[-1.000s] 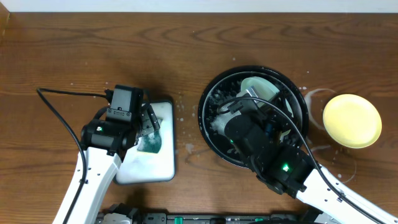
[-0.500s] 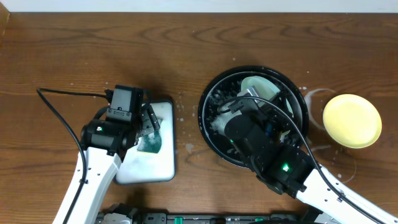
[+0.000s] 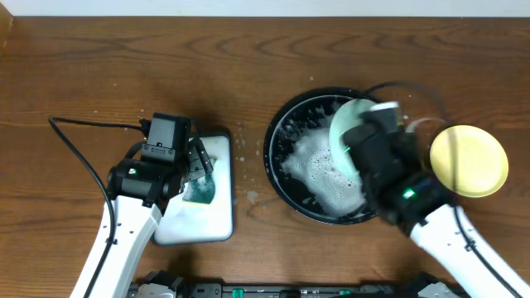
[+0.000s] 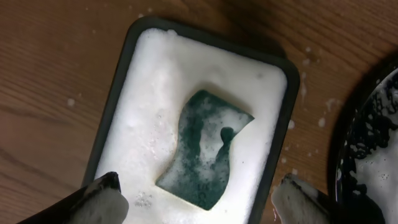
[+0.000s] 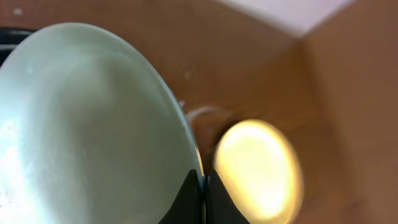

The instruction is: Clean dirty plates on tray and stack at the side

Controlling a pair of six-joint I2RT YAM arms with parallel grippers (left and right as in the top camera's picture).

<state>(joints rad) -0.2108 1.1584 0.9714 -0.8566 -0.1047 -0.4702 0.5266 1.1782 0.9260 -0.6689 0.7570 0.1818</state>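
My right gripper holds the mint-blue plate's rim and needs to swing to the right in the overhead view next, then go down to release it, since the yellow plate [image 3: 469, 161] [image 5: 258, 171] lies below on that side.
My right gripper [image 5: 203, 177] is shut on the rim of a pale mint-blue plate [image 5: 87, 124], which it holds tilted on edge. From overhead this plate [image 3: 342, 132] hangs over the right part of the black tray [image 3: 272, 157], and the tray's bottom is covered with white foam [image 3: 323, 174]. A yellow plate [image 3: 469, 161] lies flat on the table to the right of the tray and appears blurred past the fingertips [image 5: 258, 168]. My left gripper [image 4: 200, 183] stands open above the green sponge [image 4: 205, 149].
The sponge lies in suds in a white dark-rimmed rectangular tray [image 3: 222, 217] left of the black tray. Wet rings and foam specks mark the wood around the yellow plate. A black cable [image 3: 83, 126] runs to the left arm.
The right arm has swung to the right and lifted the mint plate on edge, uncovering the foam in the black tray. The left arm has not moved.
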